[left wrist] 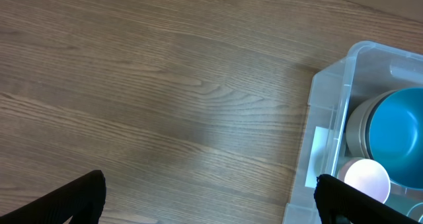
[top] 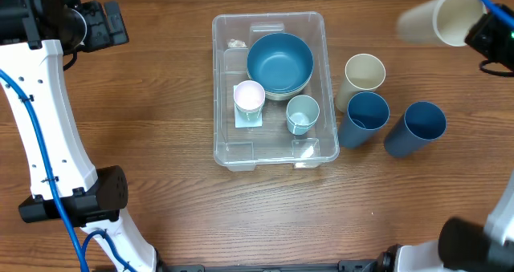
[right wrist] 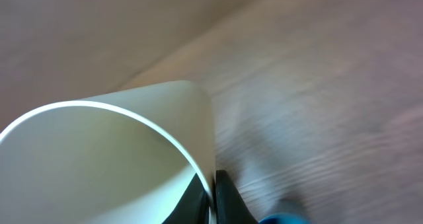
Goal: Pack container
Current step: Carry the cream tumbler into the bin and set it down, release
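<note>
The robot's right gripper will swing back to the left in the overhead view to the container's empty near corner, by the pink cup below, then lower and release the cream cup's rim.
The container point(top: 218, 87) is a clear plastic bin in the middle of the table. It holds a blue bowl point(top: 279, 62) nested in a cream bowl, a pale pink cup point(top: 249, 97) and a light blue cup point(top: 302, 113). My right gripper point(right wrist: 213, 196) is shut on the rim of a cream cup point(right wrist: 99, 158), one finger inside and one outside. That cup point(top: 438, 19) hangs tilted on its side, high at the far right. My left gripper point(left wrist: 210, 199) stands wide open over bare wood, just left of the container's wall point(left wrist: 328, 98), with nothing between its fingers.
Right of the container stand another cream cup point(top: 364, 73) and two dark blue cups point(top: 365, 118) point(top: 416, 127), close together. The left arm's white link point(top: 48, 127) runs down the table's left side.
</note>
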`<state>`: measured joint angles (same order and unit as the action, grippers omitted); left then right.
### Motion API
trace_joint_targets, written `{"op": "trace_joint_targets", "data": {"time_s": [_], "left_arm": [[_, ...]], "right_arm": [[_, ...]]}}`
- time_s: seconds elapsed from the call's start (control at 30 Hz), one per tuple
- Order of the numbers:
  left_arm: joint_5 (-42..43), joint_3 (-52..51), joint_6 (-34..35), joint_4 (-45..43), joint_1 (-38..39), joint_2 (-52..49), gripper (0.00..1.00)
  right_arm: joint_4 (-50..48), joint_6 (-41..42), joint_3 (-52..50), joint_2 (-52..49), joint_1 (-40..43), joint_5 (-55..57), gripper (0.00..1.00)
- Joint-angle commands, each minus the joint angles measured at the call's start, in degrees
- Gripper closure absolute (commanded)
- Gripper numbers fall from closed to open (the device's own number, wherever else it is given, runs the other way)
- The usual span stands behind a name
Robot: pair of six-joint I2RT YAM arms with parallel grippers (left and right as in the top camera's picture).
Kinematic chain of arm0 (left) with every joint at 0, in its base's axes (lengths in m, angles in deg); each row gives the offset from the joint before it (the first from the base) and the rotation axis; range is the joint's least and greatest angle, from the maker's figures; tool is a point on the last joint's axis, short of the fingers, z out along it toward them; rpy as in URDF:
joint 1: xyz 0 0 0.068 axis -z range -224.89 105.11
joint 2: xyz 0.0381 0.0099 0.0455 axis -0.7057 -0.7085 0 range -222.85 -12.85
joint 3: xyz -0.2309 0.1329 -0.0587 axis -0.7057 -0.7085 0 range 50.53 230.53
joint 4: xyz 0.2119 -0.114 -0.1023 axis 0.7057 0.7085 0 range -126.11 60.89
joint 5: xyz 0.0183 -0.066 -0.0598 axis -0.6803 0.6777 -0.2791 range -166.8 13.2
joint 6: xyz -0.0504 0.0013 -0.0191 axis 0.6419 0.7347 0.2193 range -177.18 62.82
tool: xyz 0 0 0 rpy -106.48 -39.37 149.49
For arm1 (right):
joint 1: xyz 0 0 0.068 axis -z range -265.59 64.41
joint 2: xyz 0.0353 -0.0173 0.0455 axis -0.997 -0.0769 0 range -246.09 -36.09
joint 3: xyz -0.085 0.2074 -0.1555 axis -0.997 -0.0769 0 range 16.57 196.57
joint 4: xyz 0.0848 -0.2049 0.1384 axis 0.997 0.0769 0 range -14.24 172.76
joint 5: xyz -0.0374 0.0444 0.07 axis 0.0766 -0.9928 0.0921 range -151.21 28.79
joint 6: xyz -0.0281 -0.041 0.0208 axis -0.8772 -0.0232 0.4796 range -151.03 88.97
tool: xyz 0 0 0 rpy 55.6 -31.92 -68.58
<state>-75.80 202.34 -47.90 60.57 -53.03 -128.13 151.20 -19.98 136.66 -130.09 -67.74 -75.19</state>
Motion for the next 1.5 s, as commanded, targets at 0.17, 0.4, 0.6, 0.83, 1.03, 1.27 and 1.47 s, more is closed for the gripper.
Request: {"op": "trace_joint_targets", "data": {"time_s": [0.17, 0.4, 0.6, 0.83, 1.03, 1.27, 1.47], "left_arm": [[-0.3, -0.3, -0.3, 0.1, -0.1, 1.8, 0.0], [-0.3, -0.3, -0.3, 0.1, -0.1, 1.8, 0.0], [-0.3, -0.3, -0.3, 0.1, -0.1, 1.8, 0.0], [-0.3, -0.3, -0.3, 0.1, -0.1, 1.8, 0.0], [-0.3, -0.3, -0.3, 0.1, -0.1, 1.8, 0.0], [-0.3, -0.3, -0.3, 0.1, -0.1, 1.8, 0.0], [-0.3, -0.3, -0.3, 0.1, -0.1, 1.8, 0.0]], "right_arm": [[7.0, -8.0, 2.5, 7.4, -17.3, -5.4, 0.96], [13.7, -16.0, 1.7, 5.4, -33.8, 1.7, 0.96], [16.7, -20.2, 1.7, 1.8, -44.5, 3.9, 0.96], [17.4, -20.1, 1.7, -5.8, -51.4, 6.7, 0.96], [16.5, -20.1, 1.5, -11.5, -52.6, 6.3, 0.96], [10.1, -20.1, -4.3, -12.7, -52.6, 6.3, 0.96], [2.8, -20.0, -10.0, -12.7, -52.6, 4.5, 0.96]]}}
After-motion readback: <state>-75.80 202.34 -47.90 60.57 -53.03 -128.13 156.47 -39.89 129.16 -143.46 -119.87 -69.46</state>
